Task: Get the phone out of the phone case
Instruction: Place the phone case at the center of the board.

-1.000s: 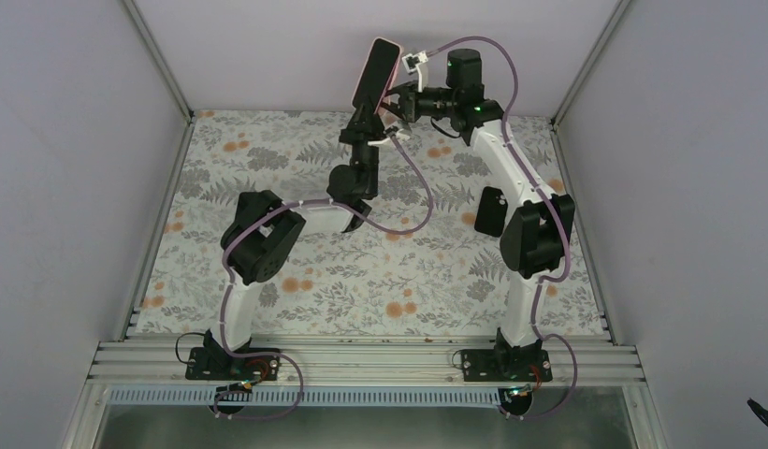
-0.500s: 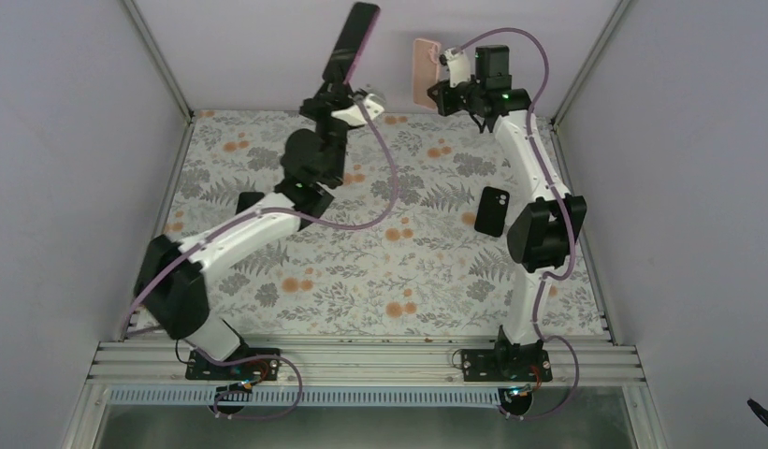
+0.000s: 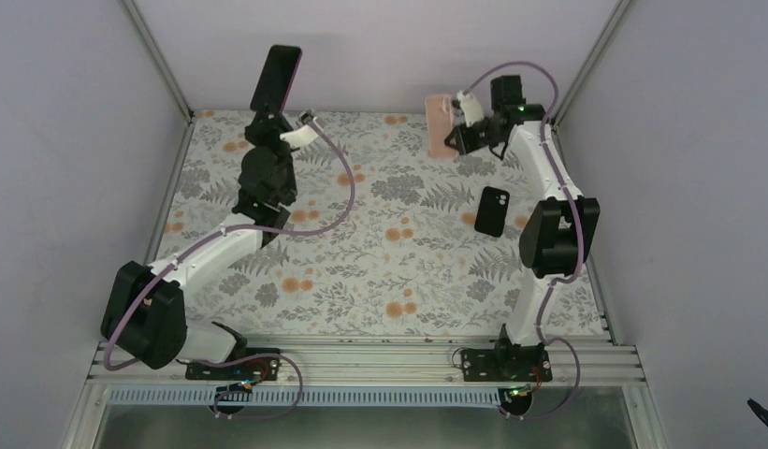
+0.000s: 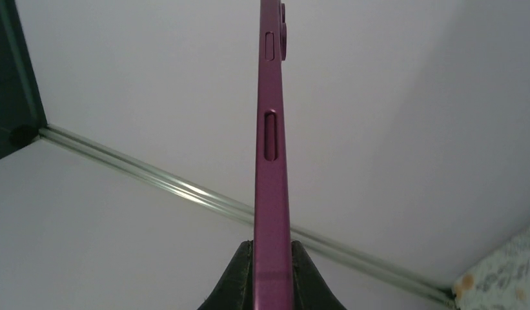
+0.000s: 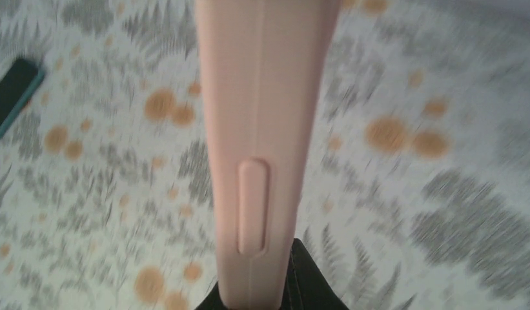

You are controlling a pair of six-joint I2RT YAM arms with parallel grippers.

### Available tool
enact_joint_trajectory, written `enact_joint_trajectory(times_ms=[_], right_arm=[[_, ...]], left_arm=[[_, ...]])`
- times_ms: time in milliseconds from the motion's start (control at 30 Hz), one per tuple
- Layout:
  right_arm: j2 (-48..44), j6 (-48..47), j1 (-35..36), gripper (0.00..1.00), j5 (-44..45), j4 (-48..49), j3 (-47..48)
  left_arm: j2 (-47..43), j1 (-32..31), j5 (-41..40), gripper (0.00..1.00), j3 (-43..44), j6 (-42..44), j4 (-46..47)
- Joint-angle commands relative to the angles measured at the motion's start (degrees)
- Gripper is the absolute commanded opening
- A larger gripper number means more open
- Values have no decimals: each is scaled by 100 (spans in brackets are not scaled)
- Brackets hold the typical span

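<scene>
The salmon-pink phone case hangs empty, so my right gripper should lower it next onto the bare floral table mat (image 5: 113,145) beside the black phone case.
The phone (image 3: 276,79), glossy black with a magenta edge, is held upright in the air at the back left, bare of any case. My left gripper (image 3: 268,116) is shut on its lower end. In the left wrist view the magenta side of the phone (image 4: 272,161) rises between my left gripper's (image 4: 273,261) dark fingers (image 4: 241,279). The salmon-pink phone case (image 3: 440,124) hangs empty above the back right of the table, with my right gripper (image 3: 457,137) shut on it. The right wrist view shows the phone case (image 5: 262,129) edge-on in my right gripper (image 5: 262,294), one black finger (image 5: 308,281) beside it.
A black phone (image 3: 492,210) case lies flat on the floral table mat (image 3: 380,271) just left of the right arm's elbow; a second phone (image 5: 10,97), with a teal rim, shows at the left edge of the right wrist view. Grey walls close in the back and sides.
One second ago the phone and the pink case were close together, held between both grippers. The left arm has swung left with the bare phone. The right arm has carried the case right and lower.
</scene>
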Motion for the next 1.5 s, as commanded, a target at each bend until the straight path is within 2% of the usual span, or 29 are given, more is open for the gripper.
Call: enact_joint_trajectory(times_ms=[0, 67, 233, 300, 467, 600, 833, 1033, 1167, 1300, 1433, 1467], right_arm=[[-543, -229, -18, 3, -492, 9, -1244], [-513, -183, -58, 3, -733, 50, -1561], [38, -259, -142, 3, -1305, -284, -1834], [183, -289, -146, 3, -1330, -284, -1941], [285, -217, -201, 3, -1240, 7, -2224], [588, -254, -270, 3, -1441, -226, -2120], [1037, 92, -443, 3, -1291, -623, -1946], [1248, 133, -531, 4, -991, -876, -1792], [1285, 62, -549, 12, -841, -993, -1775], [1265, -27, -570, 24, -664, -1059, -1793], [1189, -177, -569, 39, -471, -1164, -1811], [1156, -255, -565, 44, -465, -1226, -1811]], left_arm=[[-187, -43, -119, 2, -731, 1104, 1420], [-78, -49, -169, 2, -1023, 1080, 1586], [355, -78, -430, 2, -1142, 190, 239], [543, -78, -419, 2, -1333, 105, 247], [1147, -78, -560, 2, -1747, 220, 887], [1557, -82, -571, 2, -1956, 142, 1177], [2409, -93, -506, 2, -2582, 743, 2600], [2775, -136, -389, 2, -2842, 852, 2810], [2774, -227, -306, 3, -2940, 757, 2440], [2685, -343, -246, 4, -2950, 357, 1605], [2812, -431, -239, 12, -3024, 278, 1404], [2842, -445, -237, 19, -3066, 292, 1382]])
